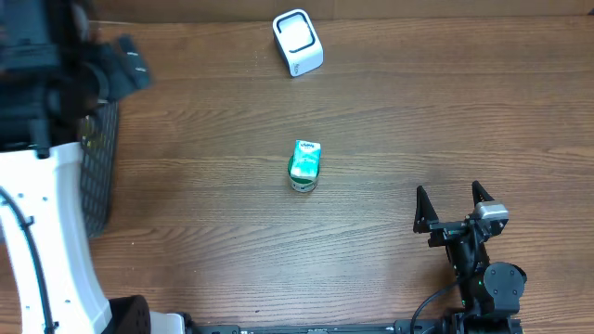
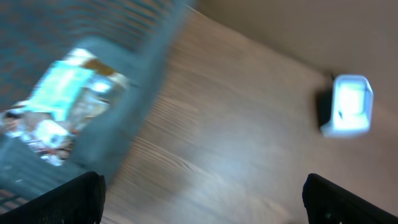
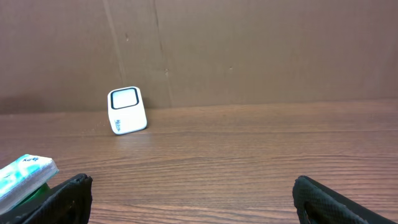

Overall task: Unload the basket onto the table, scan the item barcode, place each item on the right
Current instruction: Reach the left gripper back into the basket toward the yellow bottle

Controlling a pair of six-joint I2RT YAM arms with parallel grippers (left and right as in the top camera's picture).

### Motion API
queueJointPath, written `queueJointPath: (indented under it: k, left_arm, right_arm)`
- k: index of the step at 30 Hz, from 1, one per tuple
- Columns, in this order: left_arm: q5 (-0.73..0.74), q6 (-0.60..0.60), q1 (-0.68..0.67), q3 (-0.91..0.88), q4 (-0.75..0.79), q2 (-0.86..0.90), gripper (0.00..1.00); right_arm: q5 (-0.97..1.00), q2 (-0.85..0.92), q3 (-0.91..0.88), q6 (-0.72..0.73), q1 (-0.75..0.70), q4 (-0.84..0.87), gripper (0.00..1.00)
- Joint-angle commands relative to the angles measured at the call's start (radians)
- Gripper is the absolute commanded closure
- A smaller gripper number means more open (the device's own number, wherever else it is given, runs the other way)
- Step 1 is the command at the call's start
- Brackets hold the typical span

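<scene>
I will next swing my left gripper over the basket's rim, and then I will lower it to the clear yellow bottle near the pale packet.
A small green and white carton (image 1: 304,165) lies on top of a round tin on the wooden table near its middle; its corner also shows at the left edge of the right wrist view as the carton (image 3: 25,174). The white barcode scanner (image 1: 297,42) stands at the far edge, seen upright as the scanner (image 3: 127,110) and blurred as the scanner (image 2: 351,112). My right gripper (image 1: 455,206) rests open at the front right, well apart from the carton, empty. My left gripper (image 2: 202,199) is open and empty, blurred with motion beside the basket. No barcode is visible.
A dark mesh basket (image 1: 100,176) stands at the table's left side; in the left wrist view the basket (image 2: 124,137) holds a pale packet (image 2: 68,93). The left arm's white forearm (image 1: 46,241) fills the front left. A brown wall backs the table.
</scene>
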Motion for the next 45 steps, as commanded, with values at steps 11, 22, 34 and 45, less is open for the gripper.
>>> queueJointPath:
  k: [11,22,34,45]
  left_arm:
    - [0.175,-0.143,0.387,0.023,0.032,0.062,0.0]
    - [0.175,-0.304,0.389,0.022,0.023,0.269,0.17]
    - [0.177,-0.335,0.389,0.022,0.043,0.461,0.15]
    - [0.178,-0.336,0.389,0.022,0.062,0.601,0.14]
  right_arm:
    - [0.002,-0.009,-0.011,0.0,-0.006,0.003,0.0]
    - [0.002,-0.009,-0.011,0.0,-0.006,0.003,0.0]
    - [0.002,-0.009,-0.011,0.0,-0.006,0.003,0.0]
    - [0.002,-0.009,-0.011,0.0,-0.006,0.003,0.0]
